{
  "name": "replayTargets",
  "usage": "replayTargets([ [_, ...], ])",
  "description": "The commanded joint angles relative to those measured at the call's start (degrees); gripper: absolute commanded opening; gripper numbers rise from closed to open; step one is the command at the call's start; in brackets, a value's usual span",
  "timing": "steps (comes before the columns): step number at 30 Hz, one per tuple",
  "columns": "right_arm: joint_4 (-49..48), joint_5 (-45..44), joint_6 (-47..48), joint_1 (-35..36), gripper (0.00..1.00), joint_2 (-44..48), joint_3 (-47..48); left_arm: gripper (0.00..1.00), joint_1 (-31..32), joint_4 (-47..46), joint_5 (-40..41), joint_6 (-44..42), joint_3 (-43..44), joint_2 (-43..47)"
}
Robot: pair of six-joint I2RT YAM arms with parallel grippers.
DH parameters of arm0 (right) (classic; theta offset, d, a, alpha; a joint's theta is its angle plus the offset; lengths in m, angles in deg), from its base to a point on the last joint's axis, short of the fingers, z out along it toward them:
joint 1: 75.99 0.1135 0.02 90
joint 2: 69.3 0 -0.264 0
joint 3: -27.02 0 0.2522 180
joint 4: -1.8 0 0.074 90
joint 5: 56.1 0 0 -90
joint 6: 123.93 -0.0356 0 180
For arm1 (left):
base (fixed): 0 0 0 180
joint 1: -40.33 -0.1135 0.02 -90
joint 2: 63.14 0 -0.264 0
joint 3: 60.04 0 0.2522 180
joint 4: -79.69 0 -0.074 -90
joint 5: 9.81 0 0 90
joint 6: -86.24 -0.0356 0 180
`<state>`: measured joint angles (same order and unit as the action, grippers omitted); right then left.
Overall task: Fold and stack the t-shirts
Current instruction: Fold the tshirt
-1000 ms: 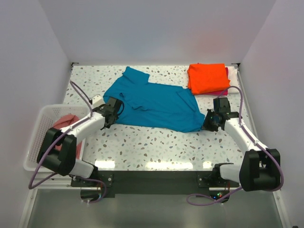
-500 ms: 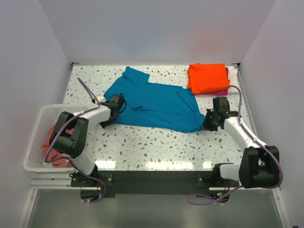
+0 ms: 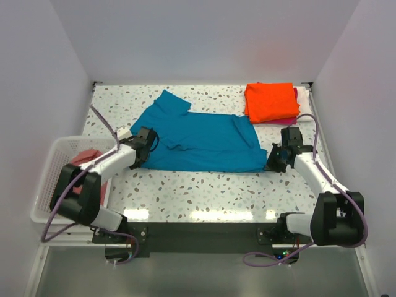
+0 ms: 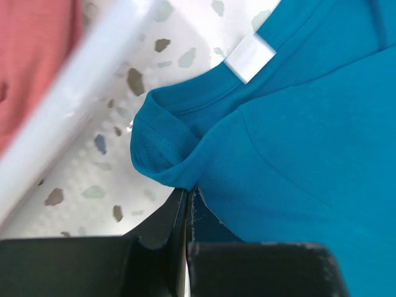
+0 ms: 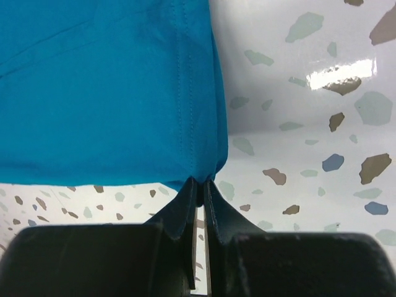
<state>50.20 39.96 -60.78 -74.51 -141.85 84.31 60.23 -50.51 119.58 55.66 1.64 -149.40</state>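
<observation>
The right gripper pulls the teal-blue t-shirt's hem corner back next and releases it on the table's bare near part, since that open part lies back of the gripper.
A teal-blue t-shirt (image 3: 201, 142) lies stretched across the middle of the table. My left gripper (image 3: 144, 143) is shut on its left edge near the collar (image 4: 185, 124), where a white label (image 4: 249, 57) shows. At the shirt's near right corner (image 5: 204, 167) my right gripper (image 3: 276, 159) is shut on the hem. A folded orange t-shirt (image 3: 270, 101) sits at the back right on top of a magenta one (image 3: 289, 120). A salmon-pink t-shirt (image 3: 83, 158) lies in the basket.
A white lattice basket (image 3: 52, 167) stands at the left edge of the table, close to my left arm; its rim (image 4: 80, 93) crosses the left wrist view. White walls close in the table on three sides.
My left gripper has shut on the teal shirt's left edge. The shirt is now pulled flatter and straighter between the two grippers. The right gripper has kept its hold.
</observation>
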Motion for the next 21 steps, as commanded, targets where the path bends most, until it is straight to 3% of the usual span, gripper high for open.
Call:
replayTargets([
  [1,4.7,0.5,-1.6,-0.3,0.0,2.6,0.7,0.0,-0.5,5.4,1.4,0.1,-3.2,9.8],
  [10,10.4,1.8,-4.5,-0.4,0.0,6.4,-1.6,0.0,-0.4,12.1,-3.3,1.5,-8.2,25.9],
  [18,16.8,1.6,-8.5,-0.4,0.01,16.8,-3.6,0.0,0.3,15.8,-10.4,4.9,-9.0,34.5],
  [20,17.7,1.1,-8.7,-0.4,0.15,18.6,-4.1,0.03,0.3,15.8,-11.8,4.6,-9.3,36.6],
  [21,17.7,0.6,-8.8,-0.3,0.24,19.8,-4.2,0.2,0.3,15.6,-13.2,4.0,-9.4,37.0],
])
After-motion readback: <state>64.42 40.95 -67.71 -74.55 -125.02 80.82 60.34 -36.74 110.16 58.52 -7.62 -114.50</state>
